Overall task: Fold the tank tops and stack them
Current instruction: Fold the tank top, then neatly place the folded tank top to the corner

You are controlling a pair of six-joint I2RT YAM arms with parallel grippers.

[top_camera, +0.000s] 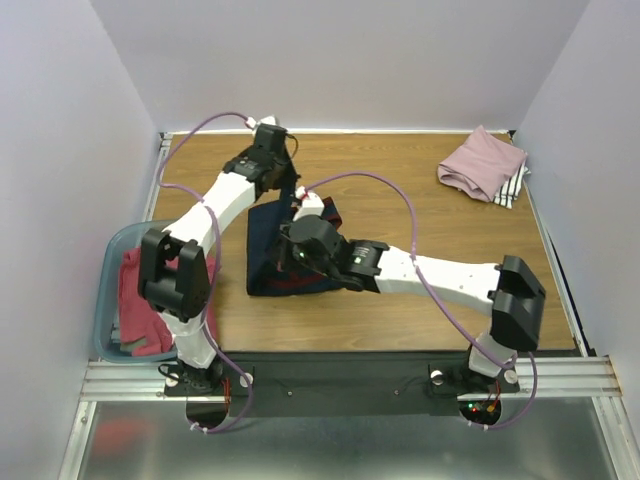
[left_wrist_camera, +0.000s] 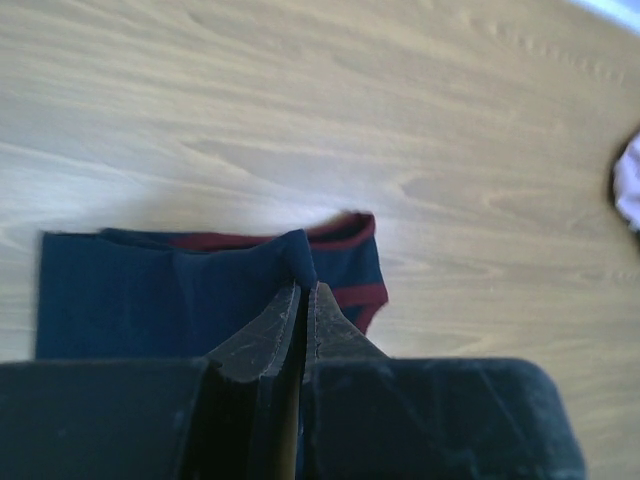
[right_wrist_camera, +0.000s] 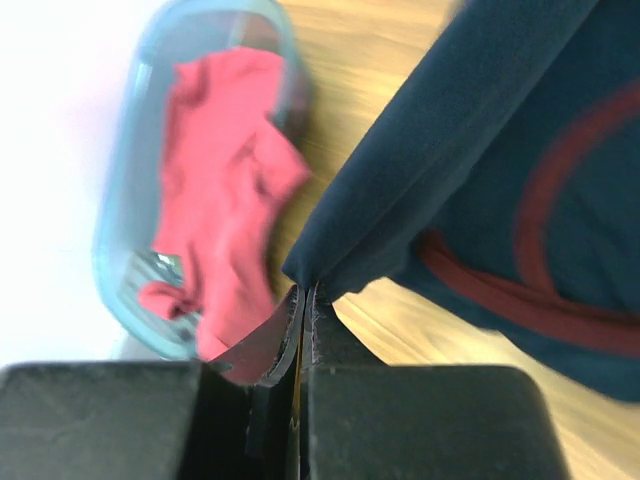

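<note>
I will next move my left gripper across and down to release over the tank top's maroon-trimmed far corner, because that corner is below it and to its right in the top view.
A navy tank top with maroon trim [top_camera: 272, 250] lies partly lifted in the middle of the table. My left gripper [top_camera: 291, 190] is shut on its far edge; the left wrist view shows the navy cloth [left_wrist_camera: 150, 290] pinched at the tips [left_wrist_camera: 303, 285]. My right gripper [top_camera: 294, 238] is shut on a navy corner, which the right wrist view shows hanging from the jaws [right_wrist_camera: 305, 292], with the navy tank top [right_wrist_camera: 480, 170] draped above the wood. A folded dusty pink tank top [top_camera: 480, 163] rests on a white black-striped one [top_camera: 514, 186] at the far right. Red tank tops [top_camera: 135, 300] lie in the tub.
A translucent teal plastic tub [top_camera: 106, 290] stands at the table's left edge beside the left arm; the right wrist view shows the tub [right_wrist_camera: 140, 170] with red cloth [right_wrist_camera: 225, 180] inside. White walls enclose the table. The metal rail with both arm bases runs along the near edge.
</note>
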